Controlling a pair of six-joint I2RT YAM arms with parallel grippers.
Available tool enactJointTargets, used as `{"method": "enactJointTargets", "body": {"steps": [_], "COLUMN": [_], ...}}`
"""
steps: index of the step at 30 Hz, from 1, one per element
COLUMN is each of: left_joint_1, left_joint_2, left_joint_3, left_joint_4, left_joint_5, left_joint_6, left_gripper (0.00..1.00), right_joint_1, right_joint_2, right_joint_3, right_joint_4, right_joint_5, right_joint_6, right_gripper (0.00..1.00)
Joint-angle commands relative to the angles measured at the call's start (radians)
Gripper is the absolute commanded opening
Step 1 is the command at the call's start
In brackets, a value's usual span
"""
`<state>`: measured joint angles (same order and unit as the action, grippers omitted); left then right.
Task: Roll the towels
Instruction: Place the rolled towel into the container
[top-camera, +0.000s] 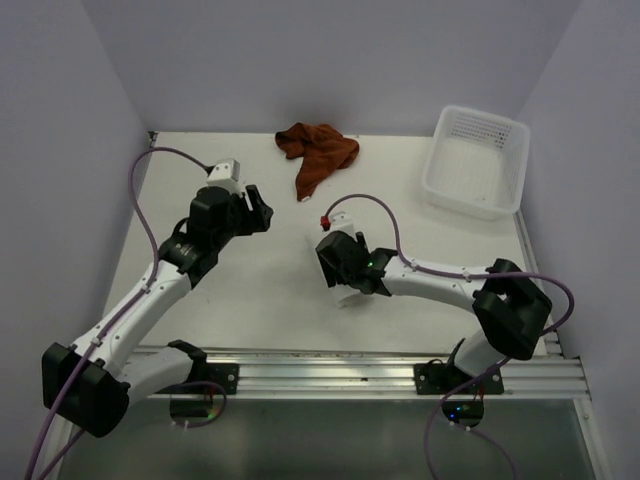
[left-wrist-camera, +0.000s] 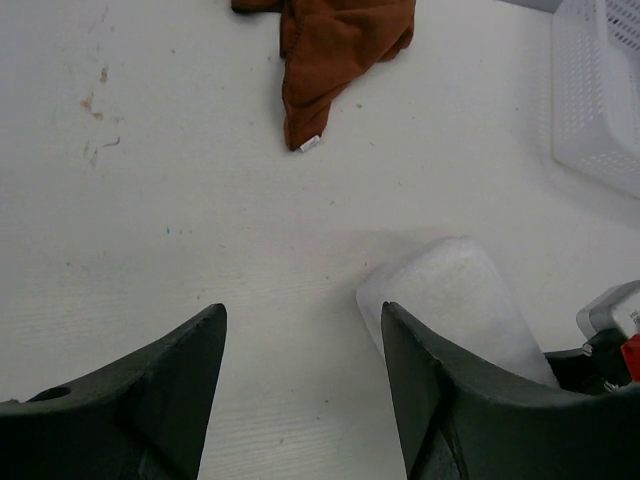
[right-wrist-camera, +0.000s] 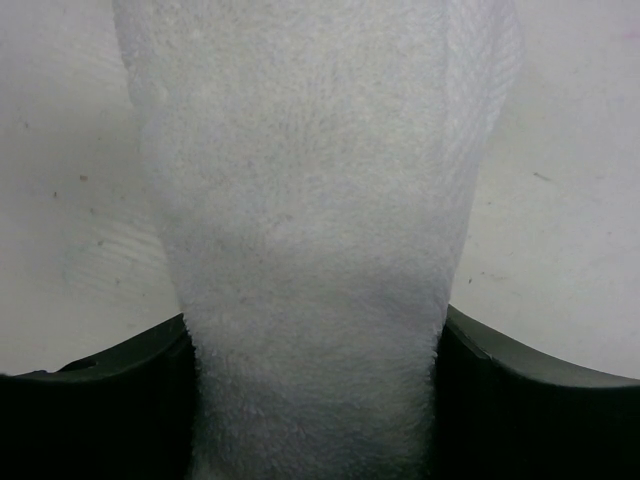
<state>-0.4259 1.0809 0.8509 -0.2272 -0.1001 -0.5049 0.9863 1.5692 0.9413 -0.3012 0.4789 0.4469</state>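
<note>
The empty bottom of the basket is outward of the robot's right gripper and to its right in the top view, so the robot should lift the roll across, lower it inside and let go.
The white towel (right-wrist-camera: 310, 200) is a thick roll held up above the table, and my right gripper (right-wrist-camera: 315, 318) is shut on its near end, one finger pressed into each side. From above only a sliver of that towel (top-camera: 351, 296) shows beneath the right gripper (top-camera: 337, 264). Its far end (left-wrist-camera: 455, 305) lies just right of my left gripper (left-wrist-camera: 303, 310), which stands open over bare table with nothing between its fingers. The rust-brown towel (top-camera: 316, 152) lies crumpled and unrolled at the back of the table, ahead of the left gripper (top-camera: 258, 210), and its lower corner (left-wrist-camera: 335, 50) carries a small white tag.
A white perforated basket (top-camera: 470, 200) stands at the back right corner, and its wall (left-wrist-camera: 600, 110) shows at the right edge of the left wrist view. Walls enclose the table on three sides. A metal rail runs along the near edge.
</note>
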Motion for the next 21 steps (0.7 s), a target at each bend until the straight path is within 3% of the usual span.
{"method": "enactJointTargets", "body": {"steps": [1,8,21], "left_joint_1": [0.004,0.004,0.007], "left_joint_2": [-0.032,-0.032,-0.022], "left_joint_3": [0.088,0.088,0.027], "left_joint_4": [-0.075,-0.093,-0.089], "left_joint_5": [-0.053,-0.113,-0.102], "left_joint_6": [0.077,0.137,0.152], "left_gripper": [0.68,0.70,0.73], "right_joint_1": [-0.056,-0.196,-0.644], "right_joint_2": [-0.044,-0.015,0.023], "right_joint_3": [0.097,0.232,0.490], "right_joint_4": [-0.016,-0.030,0.011], "right_joint_5": [-0.020,-0.098,-0.296], "right_joint_6": [-0.076,-0.140,-0.152], "right_gripper": [0.00,0.00,0.00]}}
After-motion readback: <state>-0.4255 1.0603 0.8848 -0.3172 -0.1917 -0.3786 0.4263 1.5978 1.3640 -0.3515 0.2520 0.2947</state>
